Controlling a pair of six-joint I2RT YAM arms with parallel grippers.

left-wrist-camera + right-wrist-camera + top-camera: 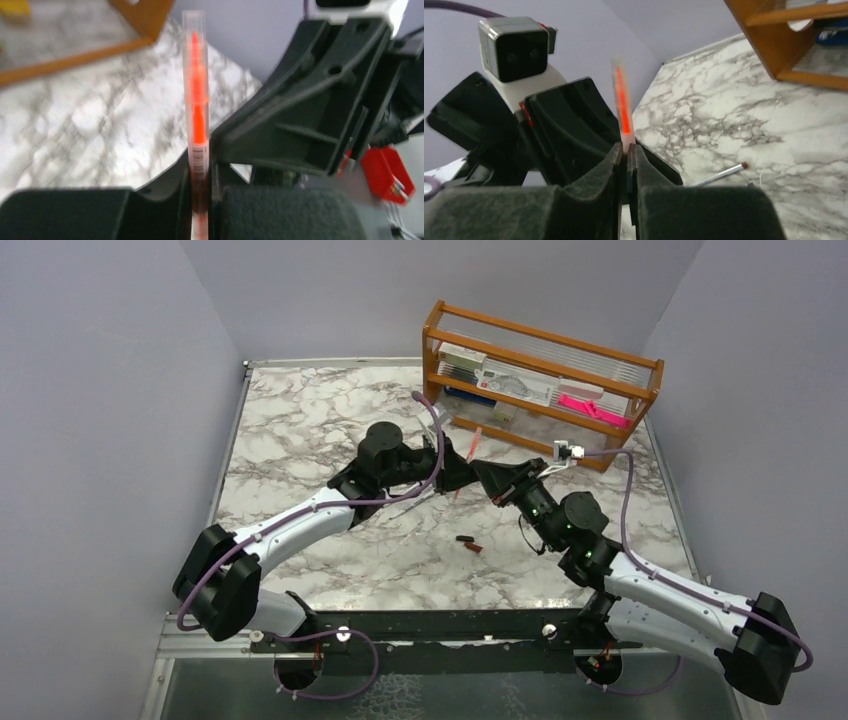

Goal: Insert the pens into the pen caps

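Note:
My left gripper should next swing down and to its left in the top view to the marble by the silvery-grey pen (722, 173) and release the orange-red pen there.
The translucent orange-red pen (468, 455) stands tilted above the table between my two grippers. My left gripper (456, 476) is shut on its lower part, and the pen (196, 115) rises straight from between the jaws (200, 167). My right gripper (484, 473) faces the left one, and its fingertips (626, 150) are shut on the same pen (621, 97) near its lower end. The black cap (463, 538) and the dark red cap (474, 547) lie side by side on the table in front of the grippers. A silvery-grey pen (722, 173) lies on the marble.
A wooden rack (540, 340) with boxes and a bright pink strip (592, 408) stands at the back right. Its corner shows in the left wrist view (135, 20) and in the right wrist view (774, 35). Grey walls enclose the marble table (300, 420).

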